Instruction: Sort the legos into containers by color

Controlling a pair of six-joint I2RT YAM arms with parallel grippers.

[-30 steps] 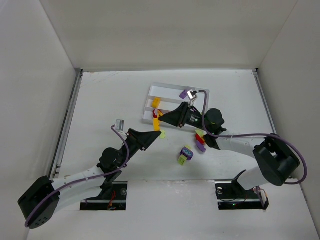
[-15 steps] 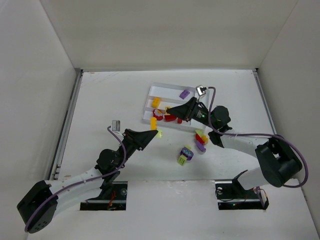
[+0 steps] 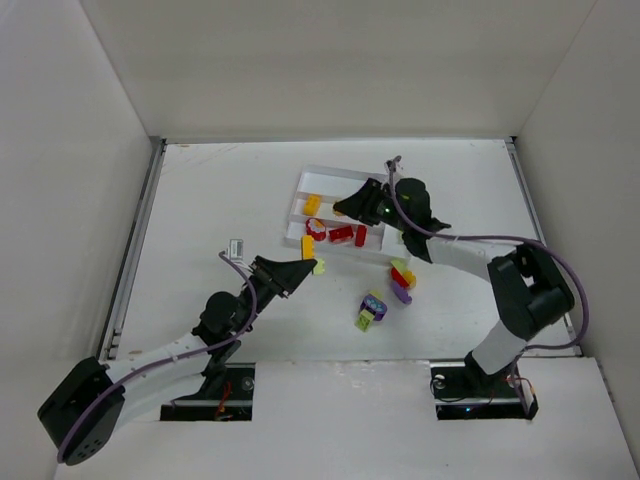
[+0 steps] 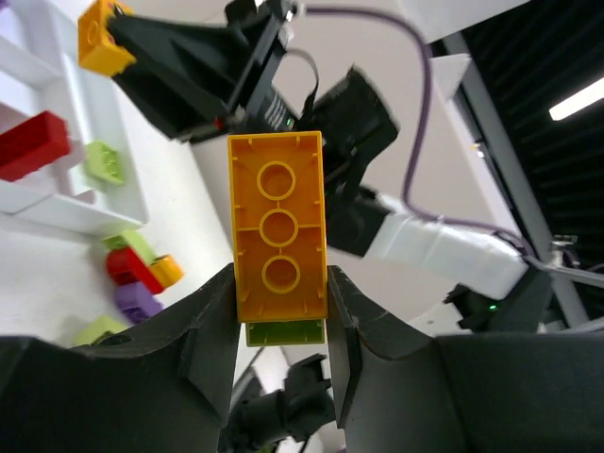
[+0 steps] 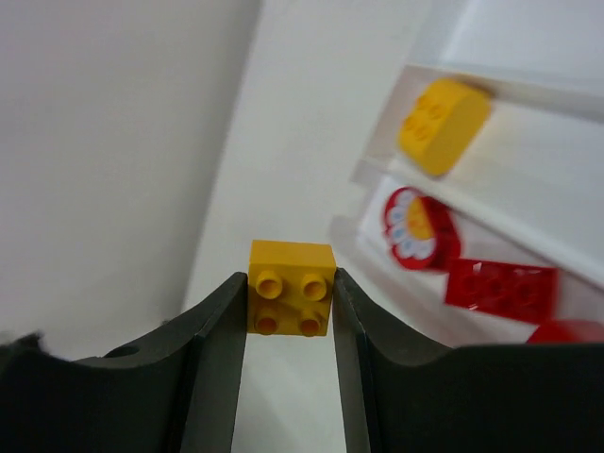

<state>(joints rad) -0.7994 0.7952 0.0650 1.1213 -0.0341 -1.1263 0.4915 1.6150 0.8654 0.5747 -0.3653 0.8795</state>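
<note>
The yellow lego in my right gripper goes next to yellow. My right gripper now tilts downward and lowers to the tray bottom (image 3: 327,210) (image 5: 530,156) below it.
My left gripper (image 3: 308,266) (image 4: 280,283) is shut on a long yellow-orange lego (image 4: 277,226) with a lime green piece (image 4: 285,332) stuck under it, held near the tray's near-left corner. My right gripper (image 3: 340,209) (image 5: 291,283) is shut on a small yellow square lego (image 5: 292,288) above the left part of the white tray (image 3: 335,183). In the tray lie a yellow lego (image 3: 312,205) (image 5: 444,113), a round red piece (image 3: 316,228) (image 5: 415,226) and red bricks (image 3: 341,234) (image 5: 500,288). A green lego (image 4: 104,162) shows in the tray in the left wrist view.
A loose heap of green, red, yellow and purple legos (image 3: 402,280) (image 4: 137,274) lies just near the tray's right end. A second small heap (image 3: 371,308) lies nearer the arm bases. White walls enclose the table on three sides.
My right gripper has swung from the tray's near-left edge farther over the tray, its arm now covering the purple lego seen before. My left gripper has barely moved.
</note>
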